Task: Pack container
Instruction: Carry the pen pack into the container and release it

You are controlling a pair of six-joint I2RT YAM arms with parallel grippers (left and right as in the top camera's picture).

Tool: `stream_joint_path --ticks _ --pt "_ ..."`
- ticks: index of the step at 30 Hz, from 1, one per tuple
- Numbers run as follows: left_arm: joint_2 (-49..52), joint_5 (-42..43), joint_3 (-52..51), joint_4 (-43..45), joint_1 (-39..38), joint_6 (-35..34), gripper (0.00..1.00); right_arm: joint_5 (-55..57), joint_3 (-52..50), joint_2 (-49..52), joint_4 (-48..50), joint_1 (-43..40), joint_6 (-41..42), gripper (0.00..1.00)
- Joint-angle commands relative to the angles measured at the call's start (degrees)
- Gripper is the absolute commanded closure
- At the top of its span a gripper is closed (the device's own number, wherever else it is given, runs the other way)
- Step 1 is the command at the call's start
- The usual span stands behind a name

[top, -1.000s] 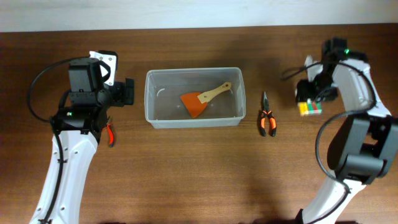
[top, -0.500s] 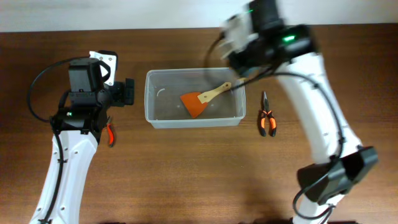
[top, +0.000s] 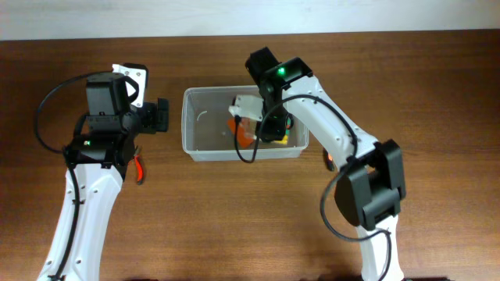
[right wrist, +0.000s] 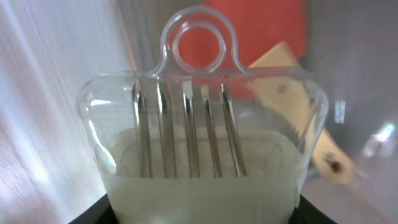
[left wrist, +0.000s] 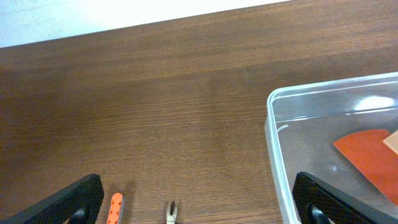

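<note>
The right gripper moves down into the container (top: pixel 186 117) next, since the scraper lies beyond. It then releases the blister pack between the scraper's wooden handle (top: pixel 241 134) and the container's near side.
The clear plastic container (top: pixel 186 117) stands at the table's centre, and its corner shows in the left wrist view (left wrist: pixel 273 143). An orange scraper with a wooden handle (top: pixel 241 134) lies inside it. My right gripper (top: pixel 264 125) is over the container's right half, shut on a clear blister pack of metal bits (right wrist: pixel 186 118) with a hang loop. The right wrist view shows the scraper (right wrist: pixel 261 25) behind that pack. My left gripper (top: pixel 160 115) is open and empty, just left of the container, with both fingers at the bottom of the left wrist view (left wrist: pixel 199 208).
Orange-handled pliers (top: pixel 139 168) lie on the table below my left gripper; their tip shows in the left wrist view (left wrist: pixel 115 210), beside the orange end of another tool. A second pair of pliers (top: pixel 329 160) lies right of the container, mostly hidden by my right arm.
My right arm has swung from the far right of the table over to the container, carrying the pack, and is now low over its right half. The left arm has not moved.
</note>
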Motion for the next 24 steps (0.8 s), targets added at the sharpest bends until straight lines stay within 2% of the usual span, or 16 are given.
stream_joint_path --ticks 1,4,5,7,10,12,13,14,18,22,24 --pt "0.3 -0.6 1.1 0.2 0.0 -0.5 0.01 -0.5 -0.2 2.3 -0.8 -1.9 -7.1 0.91" --pt "0.3 -0.6 1.1 0.2 0.0 -0.5 0.01 -0.8 -0.2 3.4 -1.1 -2.1 -7.1 0.87" --pt "0.3 -0.6 1.1 0.2 0.0 -0.5 0.01 -0.8 -0.2 3.4 -1.1 -2.1 -7.1 0.82" --pt "0.3 -0.6 1.1 0.2 0.0 -0.5 0.01 -0.7 -0.2 3.4 -0.6 -2.2 -7.1 0.53" --pt "0.3 -0.6 1.1 0.2 0.0 -0.5 0.01 1.7 0.4 2.5 -0.5 -2.2 -5.8 0.34" --pt "0.3 -0.6 1.1 0.2 0.0 -0.5 0.01 5.3 1.7 1.4 -0.7 -2.2 -2.1 0.26" --pt "0.3 -0.6 1.1 0.2 0.0 -0.5 0.01 6.6 3.8 0.0 -1.0 -2.3 0.5 0.18" --pt "0.3 -0.6 1.1 0.2 0.0 -0.5 0.01 6.5 5.2 -1.0 -1.2 -2.3 1.9 0.14" --pt "0.3 -0.6 1.1 0.2 0.0 -0.5 0.01 6.5 10.0 -4.4 -2.7 -2.3 6.8 0.02" --pt "0.3 -0.6 1.1 0.2 0.0 -0.5 0.01 8.8 13.1 -8.1 -5.9 -2.4 7.1 0.02" --pt "0.3 -0.6 1.1 0.2 0.0 -0.5 0.01 12.0 13.6 -10.1 -6.4 -3.1 10.5 0.02"
